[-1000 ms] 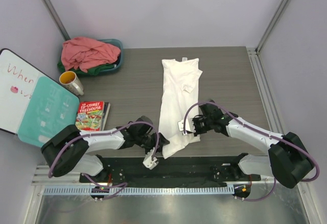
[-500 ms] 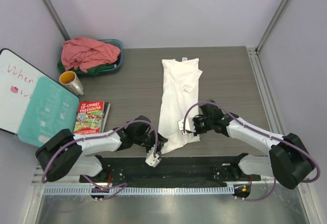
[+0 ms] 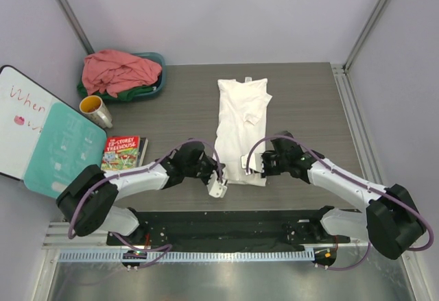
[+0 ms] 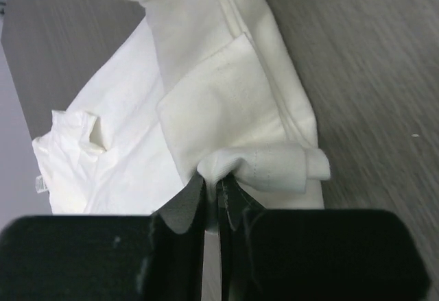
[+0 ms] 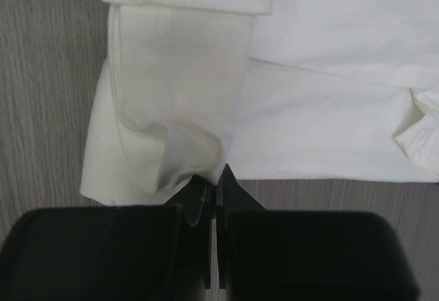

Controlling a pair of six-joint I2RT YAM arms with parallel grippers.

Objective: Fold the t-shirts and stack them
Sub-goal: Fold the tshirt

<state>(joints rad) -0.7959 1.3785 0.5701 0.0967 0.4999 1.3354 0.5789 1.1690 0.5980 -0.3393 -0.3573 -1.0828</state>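
My right gripper will next carry the hem outward onto the shirt's body just short of the folded sleeve and let it go, because that part of the shirt is still uncovered.
A white t-shirt (image 3: pixel 240 112) lies lengthwise on the table's middle, collar at the far end, its near end doubled over. My left gripper (image 3: pixel 221 176) is shut on the hem at the near left corner; the left wrist view shows the pinched cloth (image 4: pixel 260 167) in the gripper (image 4: pixel 218 181). My right gripper (image 3: pixel 251 167) is shut on the hem at the near right corner, as seen in the right wrist view (image 5: pixel 218 177) with the shirt (image 5: pixel 178 150) bunched at the tips. A salmon-pink t-shirt (image 3: pixel 116 70) lies heaped over a dark green one (image 3: pixel 140 93) at the far left.
The pink and green shirts sit in a teal basin (image 3: pixel 160 61). A mug (image 3: pixel 96 111), a red book (image 3: pixel 122 155), a teal board (image 3: pixel 65 147) and a whiteboard (image 3: pixel 20 119) lie along the left side. Metal frame posts stand at the far corners.
My left gripper has moved away from the near edge with the shirt's hem, so the shirt's near end now lies farther back and doubled over.
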